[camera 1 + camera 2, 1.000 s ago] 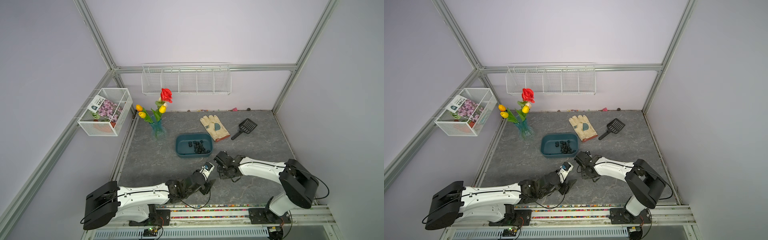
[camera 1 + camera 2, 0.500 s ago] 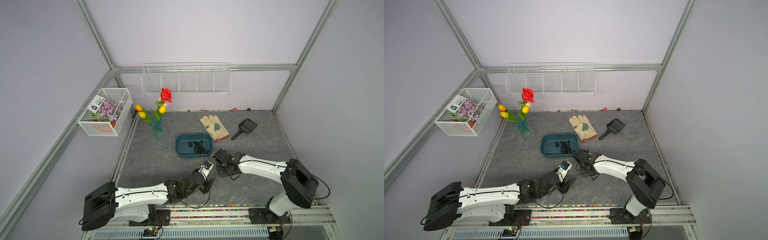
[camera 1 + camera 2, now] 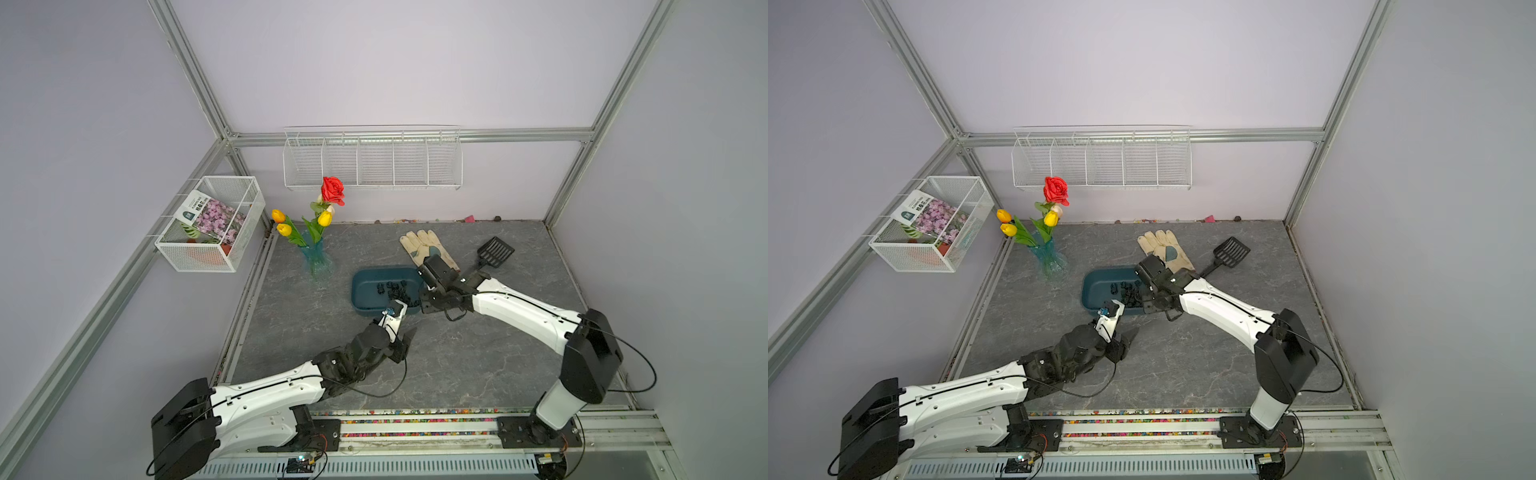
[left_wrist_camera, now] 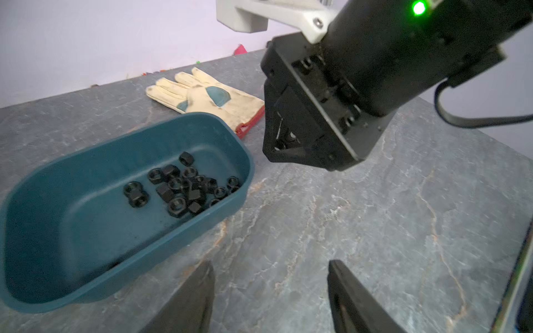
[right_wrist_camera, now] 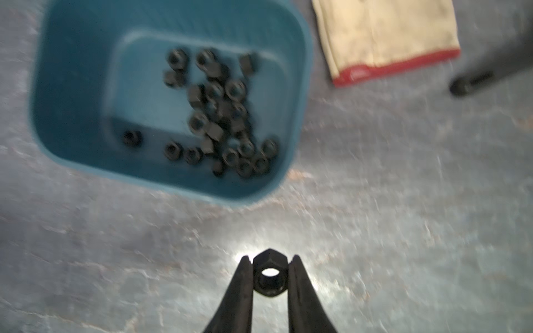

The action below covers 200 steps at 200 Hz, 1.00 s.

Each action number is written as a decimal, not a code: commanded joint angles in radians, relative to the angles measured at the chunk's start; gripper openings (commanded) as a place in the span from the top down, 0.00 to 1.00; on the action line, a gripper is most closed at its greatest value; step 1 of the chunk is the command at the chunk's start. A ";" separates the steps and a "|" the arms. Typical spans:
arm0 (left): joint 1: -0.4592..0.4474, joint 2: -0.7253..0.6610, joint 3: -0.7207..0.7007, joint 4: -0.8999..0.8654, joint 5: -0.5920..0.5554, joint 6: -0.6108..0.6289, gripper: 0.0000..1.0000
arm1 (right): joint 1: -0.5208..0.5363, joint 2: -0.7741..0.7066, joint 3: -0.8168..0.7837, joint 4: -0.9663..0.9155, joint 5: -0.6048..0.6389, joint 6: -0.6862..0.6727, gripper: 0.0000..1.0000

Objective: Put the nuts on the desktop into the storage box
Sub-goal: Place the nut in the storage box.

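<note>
The heap of nuts is outward of and below my right gripper. This gripper should next move outward past the box's near rim, descend and release the nut.
The teal storage box (image 3: 365, 291) (image 3: 1096, 286) sits mid-desktop (image 3: 457, 365) with several black nuts (image 3: 395, 291) (image 4: 181, 187) (image 5: 222, 115) heaped toward its right end. My right gripper (image 5: 269, 258) is shut on one more nut (image 5: 269, 289), held flat between the fingers above the bare desktop just outside the box's near right corner. In both top views that gripper (image 3: 426, 301) (image 3: 1148, 305) hangs at the box's right end. My left gripper (image 4: 271, 265) (image 3: 406, 336) stands open and empty over the desktop, in front of the box (image 4: 86, 230).
A cream work glove (image 3: 424, 247) and a black slotted scoop (image 3: 494, 251) lie behind the right arm. A vase of flowers (image 3: 316, 257) stands left of the box. White wire baskets hang on the back wall (image 3: 374, 158) and left wall (image 3: 208, 232).
My right gripper has carried its nut back from the open desktop up to the box's right end. The left gripper has shifted a little toward the box, still open.
</note>
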 commanded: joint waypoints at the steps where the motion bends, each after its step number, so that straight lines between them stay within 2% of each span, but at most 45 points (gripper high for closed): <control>1: 0.065 -0.026 -0.016 0.030 0.063 0.043 0.35 | -0.016 0.099 0.098 -0.046 -0.039 -0.061 0.84; 48: 0.197 -0.029 -0.037 0.069 0.144 0.043 0.35 | -0.049 0.317 0.340 -0.080 -0.104 -0.102 0.84; 85: 0.272 -0.017 -0.054 0.109 0.198 0.031 0.35 | -0.067 0.455 0.466 -0.106 -0.137 -0.114 0.83; 139: 0.297 0.016 -0.054 0.116 0.220 0.030 0.35 | -0.084 0.551 0.499 -0.089 -0.175 -0.106 0.84; 200: 0.299 0.035 -0.047 0.117 0.237 0.026 0.35 | -0.086 0.577 0.495 -0.081 -0.190 -0.102 0.82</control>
